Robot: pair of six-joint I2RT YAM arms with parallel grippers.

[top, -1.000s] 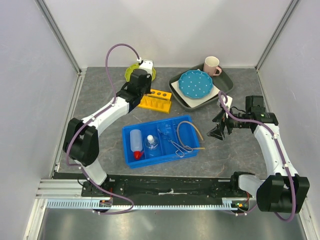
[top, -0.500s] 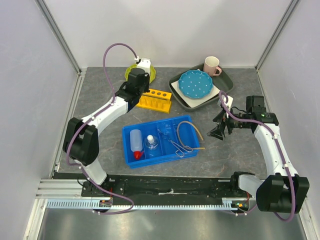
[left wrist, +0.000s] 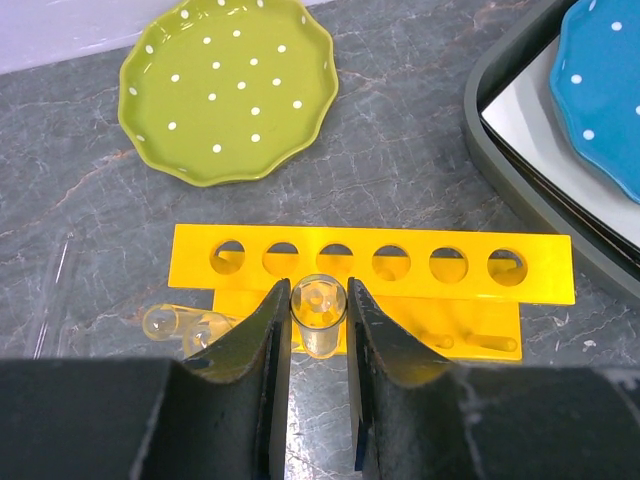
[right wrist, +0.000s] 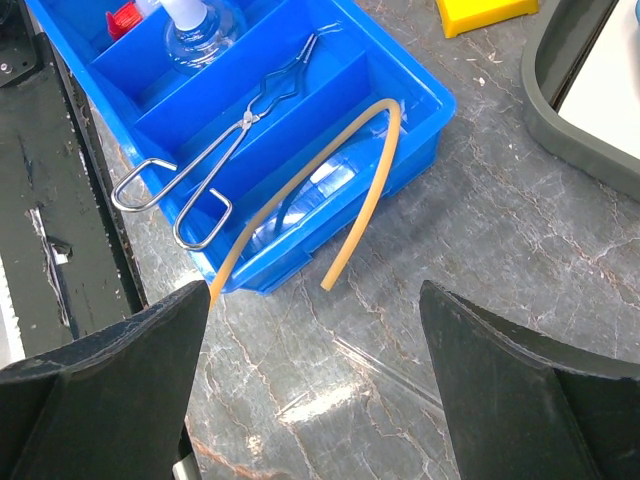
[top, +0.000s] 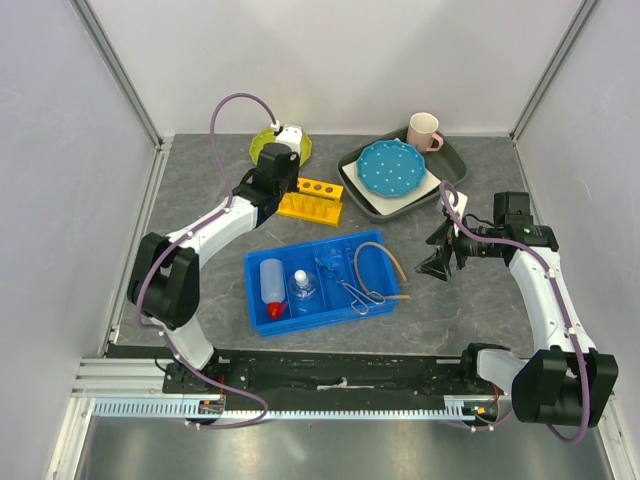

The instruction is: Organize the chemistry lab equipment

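My left gripper will bring the clear test tube down onto the yellow rack's front row [top: 302, 204], and then it will open to let the tube go.
In the top view a blue tray [top: 322, 243] holds the white squeeze bottle with red nozzle [top: 271, 281], the clear flask with white stopper [top: 303, 288], the metal tongs [top: 356, 291] and the tan tubing [top: 386, 262], whose end hangs over the tray's rim. My left gripper [left wrist: 319, 335] is shut on a clear test tube [left wrist: 319, 308], held upright just in front of the yellow rack [left wrist: 400, 288]. Another clear tube [left wrist: 180, 322] lies by the rack's left end. My right gripper [right wrist: 315, 385] is open and empty over the table right of the tray [right wrist: 425, 100]; tongs [right wrist: 230, 135] and tubing [right wrist: 345, 185] show there.
A green polka-dot plate [left wrist: 228, 88] lies behind the rack. A grey tray [top: 372, 205] with a blue polka-dot plate [top: 392, 167] and a pink mug [top: 424, 130] stands at the back right. A thin glass rod [right wrist: 395, 372] lies on the table under my right gripper.
My left wrist has shifted slightly by the yellow rack, still holding the test tube. The right arm has not moved.
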